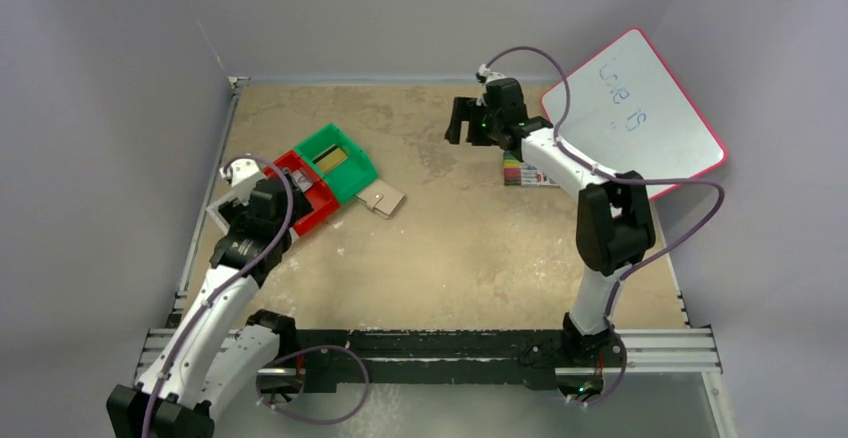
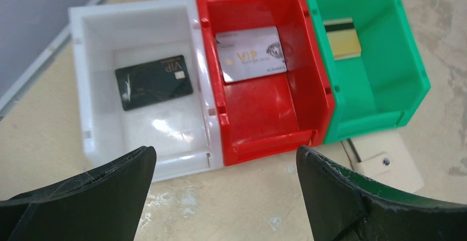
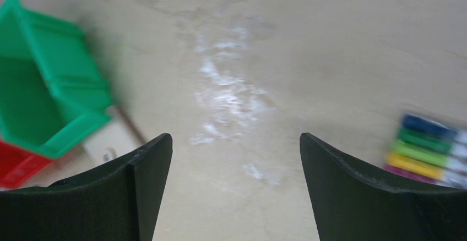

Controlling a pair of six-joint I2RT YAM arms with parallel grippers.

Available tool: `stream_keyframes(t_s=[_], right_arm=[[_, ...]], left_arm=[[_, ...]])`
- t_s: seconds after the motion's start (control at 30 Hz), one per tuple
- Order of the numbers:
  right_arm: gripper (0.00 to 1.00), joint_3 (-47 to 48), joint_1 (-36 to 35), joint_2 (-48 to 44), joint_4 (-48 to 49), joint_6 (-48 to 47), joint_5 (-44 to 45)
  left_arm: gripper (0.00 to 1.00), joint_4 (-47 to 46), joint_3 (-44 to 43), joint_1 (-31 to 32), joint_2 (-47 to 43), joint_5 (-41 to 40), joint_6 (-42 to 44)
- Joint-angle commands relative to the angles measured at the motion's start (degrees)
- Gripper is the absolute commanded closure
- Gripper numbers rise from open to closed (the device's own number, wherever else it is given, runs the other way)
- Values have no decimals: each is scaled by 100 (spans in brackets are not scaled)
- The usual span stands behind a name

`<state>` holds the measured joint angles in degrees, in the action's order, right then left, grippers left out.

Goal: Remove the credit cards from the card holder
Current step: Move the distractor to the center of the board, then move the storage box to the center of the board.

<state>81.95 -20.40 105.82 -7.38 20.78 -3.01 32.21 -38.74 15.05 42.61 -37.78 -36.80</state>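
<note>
My left gripper is to go down and toward the right in the top view, astride the touching sides of the red and green bins, because the bins stand pressed together.
The tan card holder [image 1: 383,199] lies flat on the table at the green bin's corner, its snap showing in the left wrist view [image 2: 385,165] and in the right wrist view [image 3: 112,141]. A black card [image 2: 154,81] lies in the white bin [image 2: 82,87], a silver card [image 2: 250,54] in the red bin [image 2: 264,136] and a gold card [image 2: 341,38] in the green bin [image 2: 385,103]. My left gripper [image 2: 224,153] is open and empty above the table, just in front of the white and red bins. My right gripper [image 3: 234,142] is open and empty, raised over the far middle of the table [image 1: 465,123].
A striped pack of coloured markers [image 1: 530,173] lies under the right arm and shows blurred in the right wrist view [image 3: 429,150]. A whiteboard with a red rim [image 1: 635,118] leans at the far right. The three bins stand in a row at the left [image 1: 335,163].
</note>
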Motion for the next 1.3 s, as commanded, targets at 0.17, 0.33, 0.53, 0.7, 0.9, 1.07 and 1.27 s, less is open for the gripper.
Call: stream_keyframes(t_s=[0.17, 0.33, 0.53, 0.7, 0.9, 1.07, 1.27], right_arm=[[10, 438, -981, 288, 235, -131, -469], [9, -407, -1053, -184, 563, 92, -644], [8, -1172, -1053, -763, 426, 101, -412], [7, -1640, -1053, -1219, 225, 64, -271], [5, -2096, -1048, -1735, 97, 58, -180], [4, -2261, -1046, -1778, 19, -28, 83], [4, -2217, -1047, -1595, 17, 23, 155]], left_arm=[[2, -650, -984, -28, 1801, 724, -381], [4, -483, -1803, -29, 3042, 630, -595], [12, -499, -2360, -34, 4133, 367, -815], [19, -452, -2616, -29, 4822, 423, -748], [29, -524, -2582, -33, 5082, 487, -742], [40, -728, -2500, -22, 5099, 1078, -455], [53, -1001, -2476, 9, 5279, 1923, -32]])
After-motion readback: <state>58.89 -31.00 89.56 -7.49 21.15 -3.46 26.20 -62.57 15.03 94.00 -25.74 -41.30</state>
